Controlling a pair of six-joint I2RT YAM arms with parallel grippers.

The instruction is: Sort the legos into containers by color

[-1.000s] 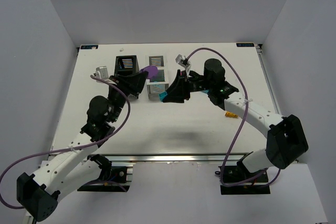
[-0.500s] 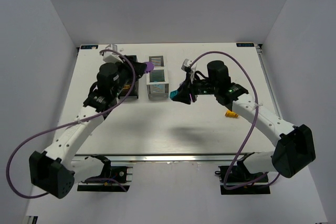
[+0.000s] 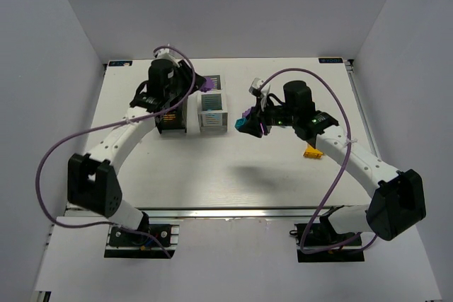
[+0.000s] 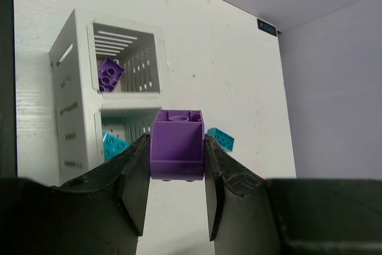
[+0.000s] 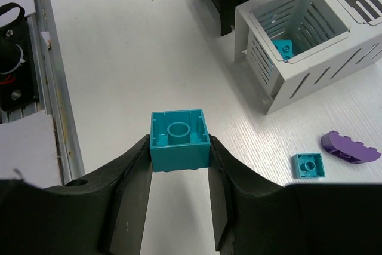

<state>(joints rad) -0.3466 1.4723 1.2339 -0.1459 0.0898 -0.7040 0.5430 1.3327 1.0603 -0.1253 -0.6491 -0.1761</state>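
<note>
The white container's far section with purple inside lies below and outward of my left gripper, which needs to move outward and down over it to release.
In the left wrist view my left gripper is shut on a purple lego, held in the air beside the white container. That container's far compartment holds a purple lego and its near one a teal lego. My right gripper is shut on a teal lego above the table, in front of the white container. From above, the left gripper is by the black container, and the right gripper is right of the white container.
A purple curved lego and a small teal lego lie on the table by the white container. A yellow-orange lego lies under the right arm. The table's near edge carries a metal rail.
My left arm has swung up and away over the black container, carrying the purple lego. My right gripper has drawn back to the right from the white container with the teal lego.
</note>
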